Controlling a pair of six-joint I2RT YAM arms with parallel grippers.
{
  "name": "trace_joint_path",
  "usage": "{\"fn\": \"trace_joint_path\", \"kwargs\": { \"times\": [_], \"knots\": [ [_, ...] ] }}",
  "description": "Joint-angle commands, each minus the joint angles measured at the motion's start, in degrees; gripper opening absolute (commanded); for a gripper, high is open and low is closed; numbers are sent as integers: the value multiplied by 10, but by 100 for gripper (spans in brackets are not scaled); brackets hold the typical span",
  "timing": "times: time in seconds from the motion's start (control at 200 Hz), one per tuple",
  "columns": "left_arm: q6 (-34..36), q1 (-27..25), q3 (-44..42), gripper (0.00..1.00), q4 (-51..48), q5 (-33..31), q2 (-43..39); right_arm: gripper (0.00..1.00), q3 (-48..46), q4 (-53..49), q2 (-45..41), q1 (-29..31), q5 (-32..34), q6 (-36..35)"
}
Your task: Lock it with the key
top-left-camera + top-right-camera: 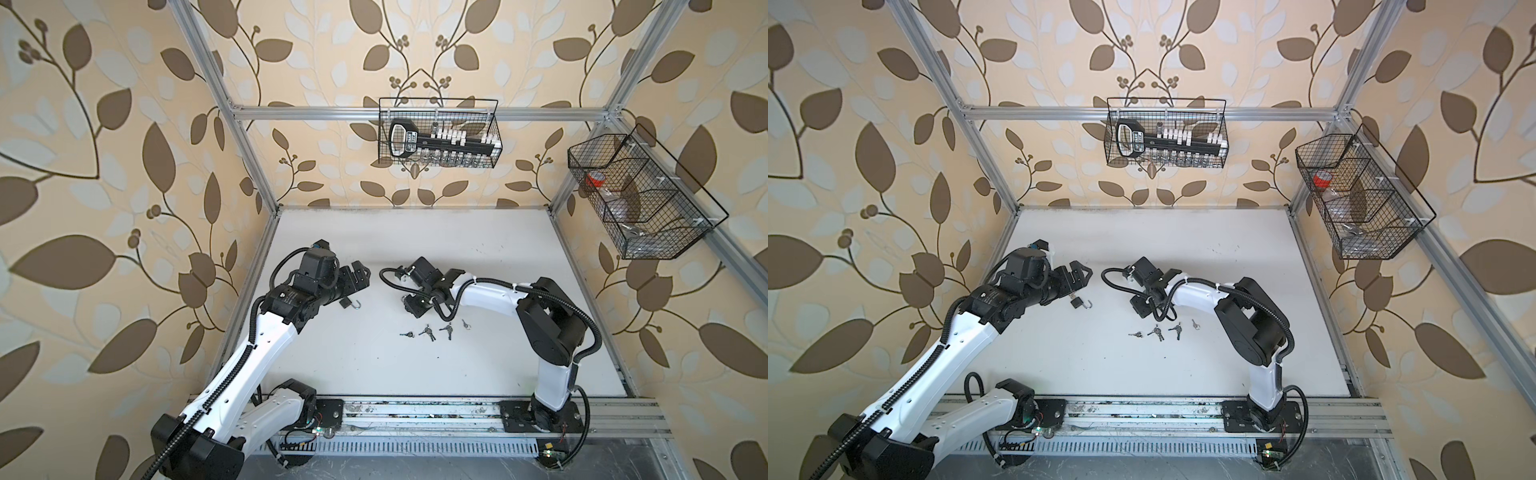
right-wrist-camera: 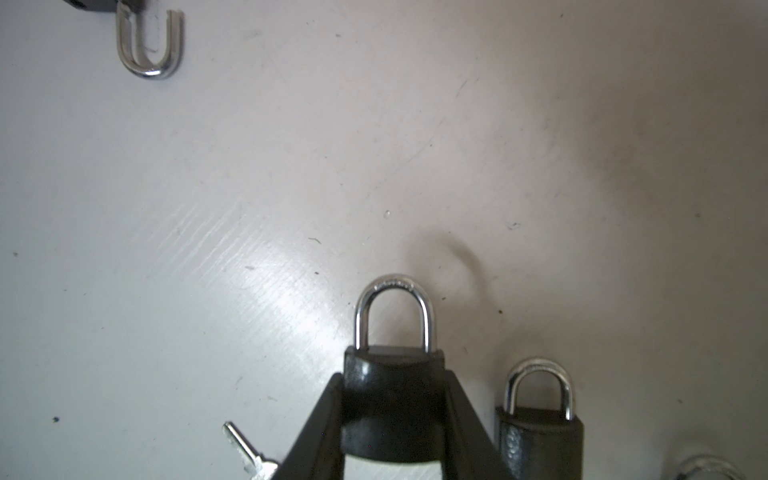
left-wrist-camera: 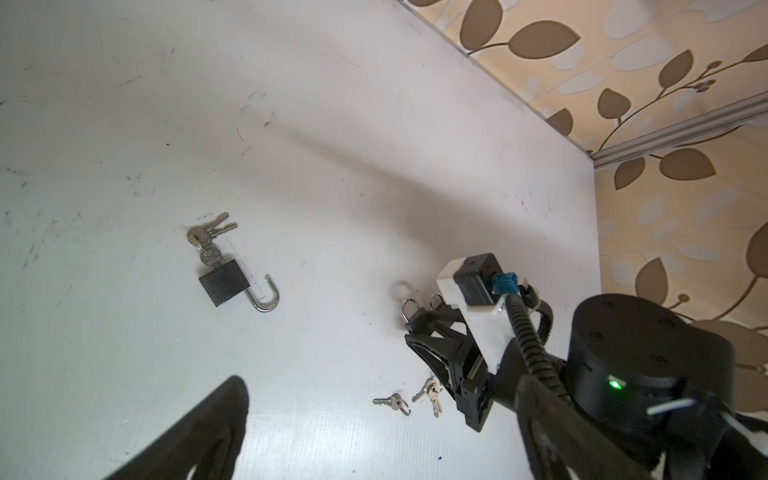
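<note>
The right gripper lowers to the tabletop [image 2: 404,324] beside the other closed padlock next and releases the held one there, because the held padlock's separate shackle shadow shows it raised.
A black padlock [image 3: 224,284] lies on the white table [image 3: 374,124] with its shackle [image 2: 149,45] swung open. A key [image 3: 209,257] sits in its base, with two more keys on the ring. In both top views it shows as a small dark block [image 1: 347,303] [image 1: 1077,302]. My left gripper [image 1: 358,277] [image 1: 1079,274] [image 3: 382,457] hovers open just behind it, holding nothing. To the right, my right gripper [image 1: 409,307] [image 1: 1139,306] [image 2: 393,386] is shut on a second black padlock [image 2: 395,361] with a closed shackle.
Another closed padlock [image 2: 540,436] stands beside the held one. Several loose keys [image 1: 428,331] [image 1: 1156,331] [image 3: 392,401] lie in a row nearer the front. A wire basket [image 1: 438,133] hangs on the back wall and another wire basket [image 1: 640,195] on the right wall.
</note>
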Motion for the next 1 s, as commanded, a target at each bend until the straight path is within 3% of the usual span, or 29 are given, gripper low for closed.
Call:
{"fn": "trace_joint_path", "kwargs": {
  "times": [0.0, 0.235, 0.5, 0.765, 0.995],
  "knots": [
    [24, 8, 12, 99, -1, -8, -1, 0, 23, -15, 16, -2, 4, -11],
    [29, 8, 13, 99, -11, -21, -7, 0, 27, -18, 26, -7, 1, -13],
    [34, 8, 11, 99, -6, -10, -6, 7, 35, -23, 42, -12, -6, -14],
    [30, 10, 11, 99, -8, -6, -5, 35, 29, -25, 44, -12, 13, -11],
    [25, 22, 14, 99, -7, 15, -4, 47, 23, -20, 36, -11, 16, -7]
  ]
}}
